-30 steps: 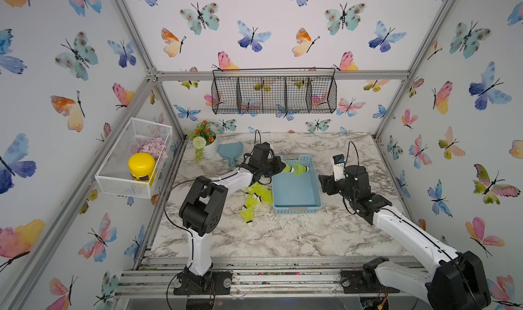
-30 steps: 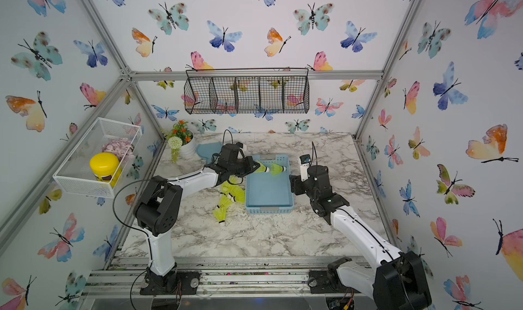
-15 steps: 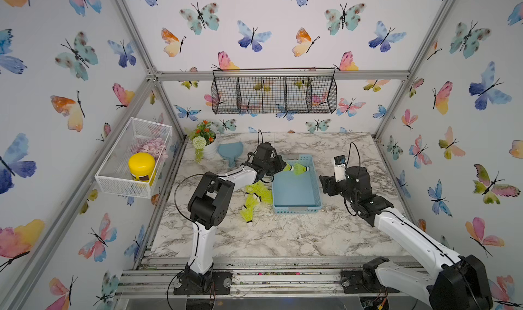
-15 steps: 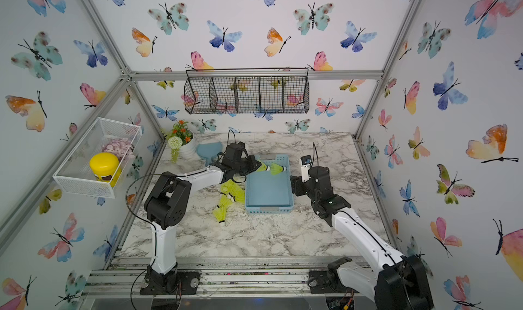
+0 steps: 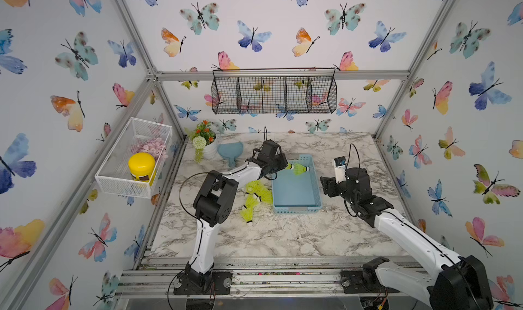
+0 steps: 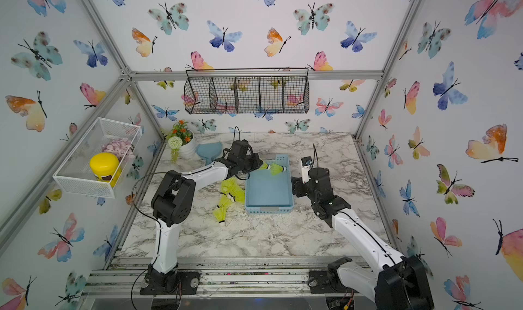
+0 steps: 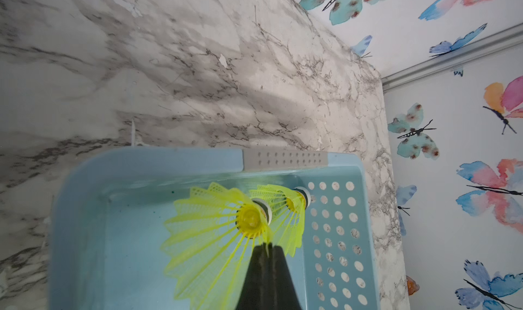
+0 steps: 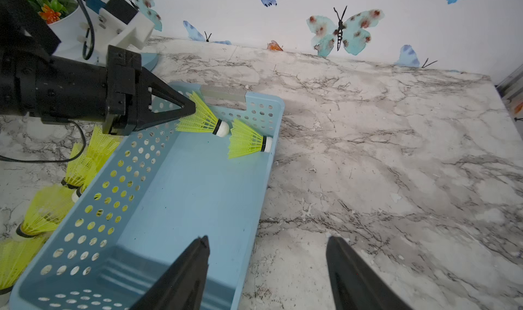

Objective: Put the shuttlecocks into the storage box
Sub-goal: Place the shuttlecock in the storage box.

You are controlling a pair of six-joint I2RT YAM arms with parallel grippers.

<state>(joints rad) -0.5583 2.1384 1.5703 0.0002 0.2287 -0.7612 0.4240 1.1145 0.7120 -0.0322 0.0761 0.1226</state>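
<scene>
My left gripper moves down toward the box bottom (image 5: 285, 173) beside the lying shuttlecock next and releases the skirt edge, since that spot at the box's far end is bare.
The light blue storage box (image 5: 294, 191) (image 6: 268, 189) stands mid-table. My left gripper (image 5: 284, 166) (image 7: 267, 244) (image 8: 194, 107) is shut on the skirt edge of one shuttlecock (image 7: 215, 223) (image 8: 202, 118), held over the box's far end. Another shuttlecock (image 5: 298, 169) (image 6: 278, 169) (image 8: 246, 140) lies inside at the far right corner. Several more shuttlecocks (image 5: 256, 192) (image 6: 232, 191) (image 8: 45, 212) lie on the table along the box's left side. My right gripper (image 8: 267, 239) (image 5: 325, 185) is open, one finger over the box's near end and the other over the table.
A potted plant (image 5: 205, 144) and a blue scoop (image 5: 230, 151) stand at the back left. On the left wall is a white mesh basket (image 5: 124, 181) with a yellow jar. A black wire basket (image 5: 273, 94) hangs on the back wall.
The left arm's elbow has shifted a little toward the box, while its gripper stays over the far end with the shuttlecock. The right arm has barely moved.
</scene>
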